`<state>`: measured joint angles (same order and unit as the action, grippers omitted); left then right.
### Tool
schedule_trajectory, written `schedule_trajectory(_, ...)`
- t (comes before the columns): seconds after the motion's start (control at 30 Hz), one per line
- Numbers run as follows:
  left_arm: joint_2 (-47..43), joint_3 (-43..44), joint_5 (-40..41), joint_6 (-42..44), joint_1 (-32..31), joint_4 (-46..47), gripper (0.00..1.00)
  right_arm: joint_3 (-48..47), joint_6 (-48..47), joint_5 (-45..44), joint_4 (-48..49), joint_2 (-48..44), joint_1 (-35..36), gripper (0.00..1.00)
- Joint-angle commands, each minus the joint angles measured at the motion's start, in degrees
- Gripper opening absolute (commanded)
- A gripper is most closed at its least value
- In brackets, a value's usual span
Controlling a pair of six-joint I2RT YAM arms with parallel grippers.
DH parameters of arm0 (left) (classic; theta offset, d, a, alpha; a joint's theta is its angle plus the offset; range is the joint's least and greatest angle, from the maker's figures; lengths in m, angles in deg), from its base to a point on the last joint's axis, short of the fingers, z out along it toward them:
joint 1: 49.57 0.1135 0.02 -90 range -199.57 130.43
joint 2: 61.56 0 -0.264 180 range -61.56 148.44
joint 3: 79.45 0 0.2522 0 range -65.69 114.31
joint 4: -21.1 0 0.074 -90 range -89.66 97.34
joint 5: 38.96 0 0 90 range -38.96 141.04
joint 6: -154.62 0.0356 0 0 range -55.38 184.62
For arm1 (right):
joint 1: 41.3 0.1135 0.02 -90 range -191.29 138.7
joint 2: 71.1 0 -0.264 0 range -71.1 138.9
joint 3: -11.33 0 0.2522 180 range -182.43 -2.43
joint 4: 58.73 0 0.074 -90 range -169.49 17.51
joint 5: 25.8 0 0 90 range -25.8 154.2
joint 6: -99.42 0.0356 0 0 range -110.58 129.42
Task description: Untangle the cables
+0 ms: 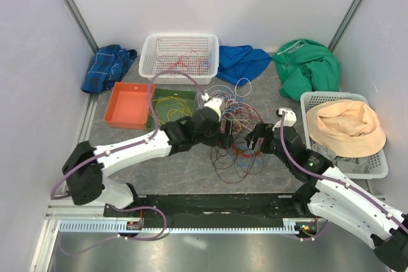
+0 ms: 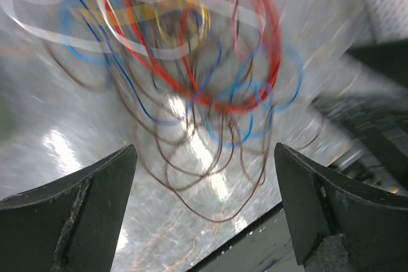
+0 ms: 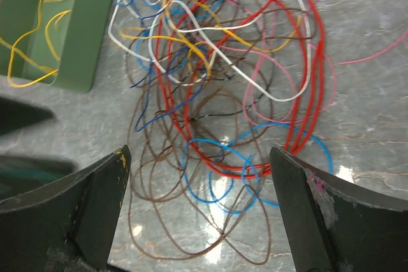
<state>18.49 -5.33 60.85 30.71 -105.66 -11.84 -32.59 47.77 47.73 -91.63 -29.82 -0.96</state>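
My right gripper goes down and outward next, onto the tangle's edge toward the hat basket, where the parts of the red cable lie side by side.
The cables (image 1: pixel 237 139) lie in a loose tangle of red, blue, brown, white, yellow and pink wires on the grey table between the two arms. My left gripper (image 1: pixel 225 137) hovers at the tangle's left side and stands open. Its view is motion-blurred, with red and blue loops (image 2: pixel 278 62) ahead and only brown strands under the empty gap of the left gripper (image 2: pixel 205 183). My right gripper (image 1: pixel 254 138) is at the tangle's right side, also open. The right gripper (image 3: pixel 199 189) hangs above brown and blue loops, touching none, with the red cable (image 3: pixel 312 93) further ahead.
A green tray (image 1: pixel 155 97) holding yellow wires (image 3: pixel 32 17) and an orange tray (image 1: pixel 129 105) sit left of the tangle. Behind them stands a white basket (image 1: pixel 180 41) with red wires. Plaid (image 1: pixel 108 67), blue (image 1: pixel 241 62) and green (image 1: pixel 308 65) cloths lie at the back. A basket (image 1: pixel 382 169) with a hat stands right.
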Motion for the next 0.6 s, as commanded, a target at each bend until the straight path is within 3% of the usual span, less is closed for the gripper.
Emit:
schedule_trajectory(0.0, 3.9, -2.3, -2.0, -7.0, -2.6, 9.1, 0.94, 2.4, 0.9, -6.2, 2.5, -1.3, 0.1, 0.98)
schedule_trajectory(0.13, 3.0, -5.6, 0.4, -11.1, -4.2, 11.4, 0.93, 4.4, 2.0, -10.4, 4.5, 3.1, -0.3, 0.98)
schedule_trajectory(0.43, -5.0, -15.5, 3.1, -15.8, -6.7, 15.7, 0.91, 4.7, 1.7, -8.4, 18.6, 21.7, -7.4, 0.98)
schedule_trajectory(0.57, -6.4, -18.3, 3.6, -16.5, -6.8, 15.9, 0.90, 3.3, 0.9, -9.5, 21.6, 26.7, -10.4, 0.93)
